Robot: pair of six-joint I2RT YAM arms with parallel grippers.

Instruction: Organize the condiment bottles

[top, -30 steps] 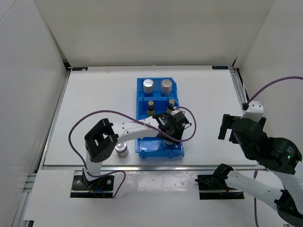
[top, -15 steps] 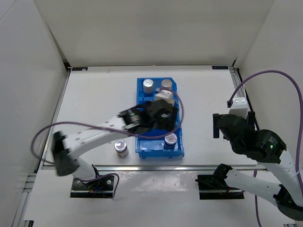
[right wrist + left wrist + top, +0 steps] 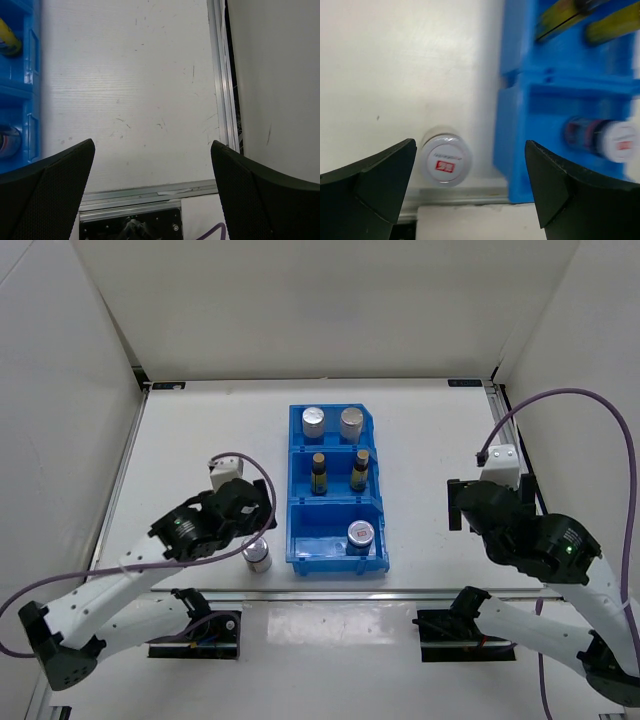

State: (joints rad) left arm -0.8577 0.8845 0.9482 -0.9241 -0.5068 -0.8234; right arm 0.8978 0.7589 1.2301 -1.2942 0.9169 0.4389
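Observation:
The loose jar (image 3: 256, 549) is the only jar standing outside the bin (image 3: 335, 558). My open left gripper needs to move down and slightly back next, until its fingers are on both sides of the jar's lid.
Two silver-topped cylinders (image 3: 314, 420) (image 3: 351, 421) stand in the far compartment of the blue bin (image 3: 335, 558). Two amber bottles (image 3: 319, 472) (image 3: 359, 470) stand in its middle compartment, also visible in the left wrist view (image 3: 565, 15). One silver-lidded jar (image 3: 360, 536) (image 3: 600, 141) sits in the near compartment. The other jar (image 3: 258, 555) (image 3: 446, 161) stands on the table just left of the bin. My left gripper (image 3: 258, 508) (image 3: 470, 146) hovers open above that jar and the bin's left wall, holding nothing. My right gripper (image 3: 462, 505) (image 3: 152, 145) is open over bare table, right of the bin.
A metal rail (image 3: 300, 592) (image 3: 150, 192) runs along the table's near edge, close to the loose jar. Another rail (image 3: 220, 75) borders the right side. White walls enclose the table. The bin's right wall (image 3: 25, 100) shows at the left of the right wrist view.
My left gripper opened, leaving a jar in the bin's near compartment, then drew back to the left, above the loose jar. My right arm shifted slightly and stayed open.

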